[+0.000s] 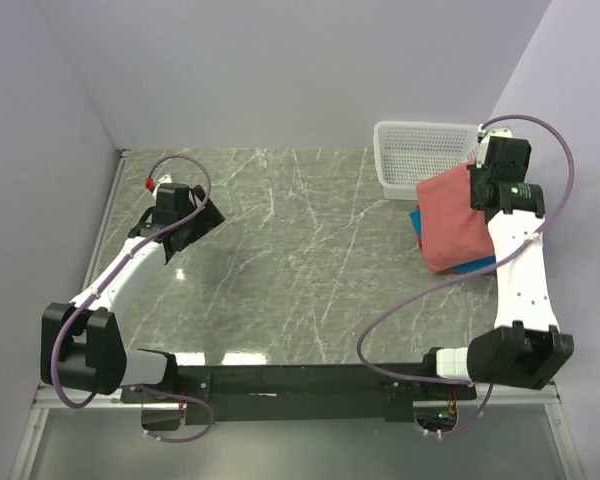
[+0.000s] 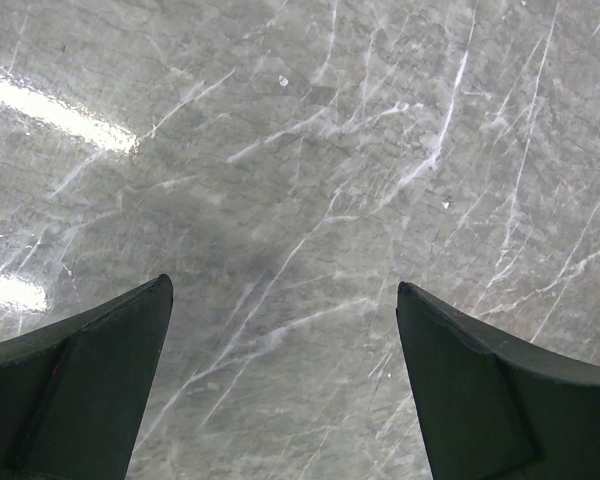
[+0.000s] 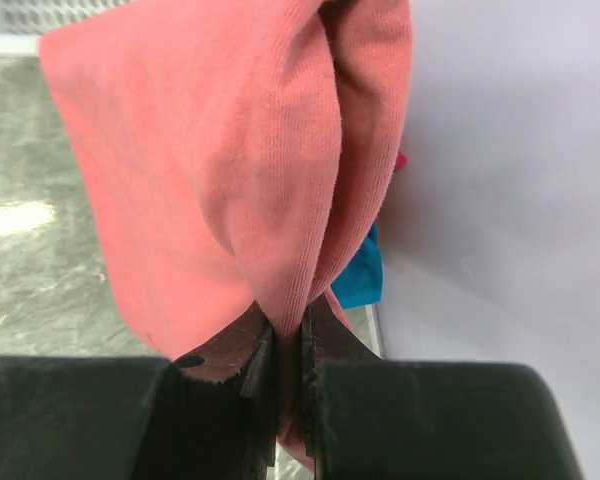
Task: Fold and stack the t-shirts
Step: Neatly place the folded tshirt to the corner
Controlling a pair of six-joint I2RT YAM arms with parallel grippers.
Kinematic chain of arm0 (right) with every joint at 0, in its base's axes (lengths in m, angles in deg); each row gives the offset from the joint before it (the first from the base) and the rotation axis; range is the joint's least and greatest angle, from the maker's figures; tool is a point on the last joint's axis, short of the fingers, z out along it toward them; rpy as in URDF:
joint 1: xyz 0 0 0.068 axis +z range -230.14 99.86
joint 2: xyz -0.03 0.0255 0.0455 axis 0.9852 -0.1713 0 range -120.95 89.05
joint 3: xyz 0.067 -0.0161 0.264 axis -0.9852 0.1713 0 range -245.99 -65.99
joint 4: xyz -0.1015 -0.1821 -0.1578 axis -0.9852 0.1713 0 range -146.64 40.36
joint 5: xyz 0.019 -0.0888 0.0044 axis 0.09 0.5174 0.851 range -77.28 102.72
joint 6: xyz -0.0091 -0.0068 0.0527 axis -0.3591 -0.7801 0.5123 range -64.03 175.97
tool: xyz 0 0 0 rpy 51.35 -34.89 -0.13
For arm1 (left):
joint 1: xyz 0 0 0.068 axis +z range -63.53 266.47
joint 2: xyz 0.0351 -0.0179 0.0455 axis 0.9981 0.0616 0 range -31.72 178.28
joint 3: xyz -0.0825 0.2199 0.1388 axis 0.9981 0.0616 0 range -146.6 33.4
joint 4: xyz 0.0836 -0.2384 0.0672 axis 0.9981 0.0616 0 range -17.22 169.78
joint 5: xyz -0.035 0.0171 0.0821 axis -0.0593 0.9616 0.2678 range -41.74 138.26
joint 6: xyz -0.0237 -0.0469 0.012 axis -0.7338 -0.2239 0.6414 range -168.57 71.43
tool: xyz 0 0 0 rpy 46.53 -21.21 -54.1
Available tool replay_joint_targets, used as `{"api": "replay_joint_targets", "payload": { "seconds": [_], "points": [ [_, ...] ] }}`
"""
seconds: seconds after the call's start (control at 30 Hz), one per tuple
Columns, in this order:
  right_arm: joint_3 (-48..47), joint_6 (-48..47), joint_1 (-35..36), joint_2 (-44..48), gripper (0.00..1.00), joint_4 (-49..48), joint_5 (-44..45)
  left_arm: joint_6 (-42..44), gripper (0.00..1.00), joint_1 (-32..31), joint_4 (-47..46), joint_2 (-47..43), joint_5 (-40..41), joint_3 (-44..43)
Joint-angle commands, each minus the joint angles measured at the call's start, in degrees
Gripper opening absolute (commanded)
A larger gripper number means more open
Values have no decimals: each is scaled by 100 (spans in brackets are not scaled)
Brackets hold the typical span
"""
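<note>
I will move my right gripper down beside the wall and let go of the salmon-red t-shirt on the teal-blue t-shirt.
My right gripper is shut on the salmon-red t-shirt and holds it bunched above the table at the far right. The teal-blue t-shirt lies under it on the table; a corner shows in the right wrist view. A sliver of the magenta t-shirt peeks out behind the red cloth. My left gripper is open and empty over bare marble at the far left.
A white mesh basket stands at the back right, just behind the held shirt. The right wall is close beside my right gripper. The grey marble table lies between the arms.
</note>
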Motion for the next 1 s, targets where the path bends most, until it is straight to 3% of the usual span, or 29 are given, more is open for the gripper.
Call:
{"api": "replay_joint_targets", "payload": {
  "seconds": [0.0, 0.17, 0.3, 0.43, 0.6, 0.63, 0.7, 0.77, 0.97],
  "points": [
    [-131, -114, -367, -447, 0, -139, -375, 119, 99, 7, -20, 50, 125, -101],
    [220, -264, -736, -976, 0, -674, -473, 127, 99, 33, -20, 120, 90, -110],
    [282, -115, -965, -1590, 0, -1315, 159, 136, 99, 42, -11, 138, 81, -119],
    [291, -44, -1053, -2039, 40, -1931, 976, 136, 99, 42, -28, 111, 72, -102],
    [90, 297, -1053, -2278, 50, -2135, 1320, 127, 99, 51, -11, 94, 90, -110],
    [63, 377, -1045, -2260, 57, -2091, 1329, 127, 99, 42, -11, 94, 81, -119],
    [36, 657, -1036, -2050, 63, -2020, 1233, 110, 99, 51, 6, 76, 72, -137],
    [54, 895, -1018, -1813, 84, -1959, 812, 84, 99, 51, 15, 59, 46, -145],
    [483, 2500, -869, -304, 88, -1721, -775, -101, 99, 51, 86, -231, -42, -207]
  ]
}}
